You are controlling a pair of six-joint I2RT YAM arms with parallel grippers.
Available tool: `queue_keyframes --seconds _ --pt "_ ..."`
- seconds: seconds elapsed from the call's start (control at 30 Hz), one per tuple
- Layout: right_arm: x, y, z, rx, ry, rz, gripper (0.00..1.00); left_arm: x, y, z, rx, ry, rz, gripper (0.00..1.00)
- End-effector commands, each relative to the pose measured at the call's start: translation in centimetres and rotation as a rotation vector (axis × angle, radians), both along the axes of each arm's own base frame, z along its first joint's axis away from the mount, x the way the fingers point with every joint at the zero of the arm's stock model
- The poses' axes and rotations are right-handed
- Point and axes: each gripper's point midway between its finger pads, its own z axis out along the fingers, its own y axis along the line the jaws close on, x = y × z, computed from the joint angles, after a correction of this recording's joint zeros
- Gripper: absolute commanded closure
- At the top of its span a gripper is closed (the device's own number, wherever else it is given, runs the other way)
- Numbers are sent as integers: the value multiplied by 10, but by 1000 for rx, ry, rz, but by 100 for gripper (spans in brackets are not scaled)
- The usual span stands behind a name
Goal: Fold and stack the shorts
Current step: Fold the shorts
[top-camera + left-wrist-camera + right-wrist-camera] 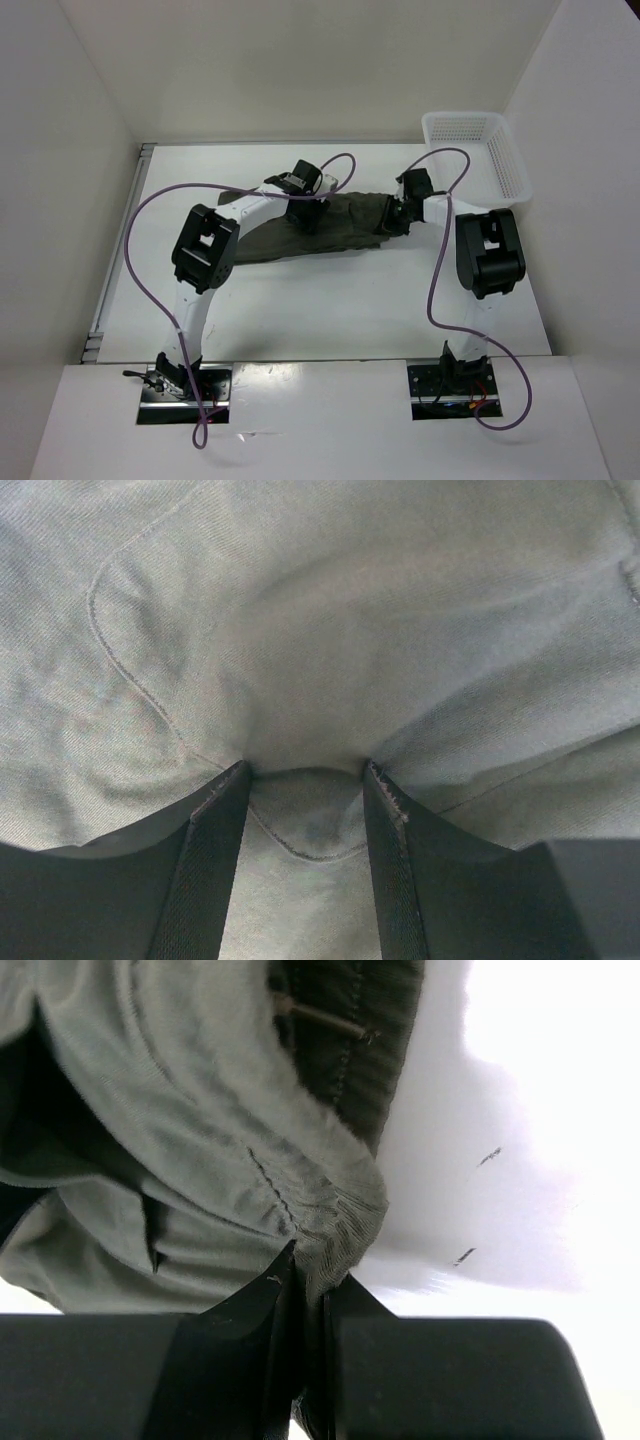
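Next, my right gripper rises and takes the edge of the shorts to the left in the top view, releasing it over their left end, since the shorts lie spread wide.
The dark olive-green shorts (pixel 345 228) lie spread across the middle of the white table, running left to right. My left gripper (pixel 308 207) is down on their middle. In the left wrist view its jaws (pixel 305 772) stand apart, tips pressed into the cloth (pixel 330 630), with a curved pocket seam between them. My right gripper (pixel 396 216) is at the shorts' right end. In the right wrist view it (pixel 310 1272) is shut on a bunched, ribbed edge of the shorts (pixel 335 1215), and a drawstring tip shows above.
A white plastic mesh basket (pixel 478 150) stands at the back right corner of the table (pixel 330 300). Purple cables loop from both arms over the table. White walls enclose the table on three sides.
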Motion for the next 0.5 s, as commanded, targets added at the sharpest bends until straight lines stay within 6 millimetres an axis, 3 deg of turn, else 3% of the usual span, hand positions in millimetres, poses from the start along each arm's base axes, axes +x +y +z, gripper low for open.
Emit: queue_keyframes --seconds 0.0,0.1,0.17,0.2,0.3,0.47 --pt "26 -5 53 -66 -189 125 100 1 2 2 0 -12 1 43" --pt "35 -15 90 -135 -292 199 100 5 4 23 -4 -58 13 42" --pt "35 -32 96 -169 -285 183 100 16 8 37 9 -121 41 41" --pt "39 -48 103 -212 -301 161 100 18 10 49 10 -148 51 35" --pt "47 -66 131 -304 -385 136 100 18 17 66 13 -196 71 31" --pt "44 -92 173 -460 -483 113 100 4 38 58 27 -173 91 29"
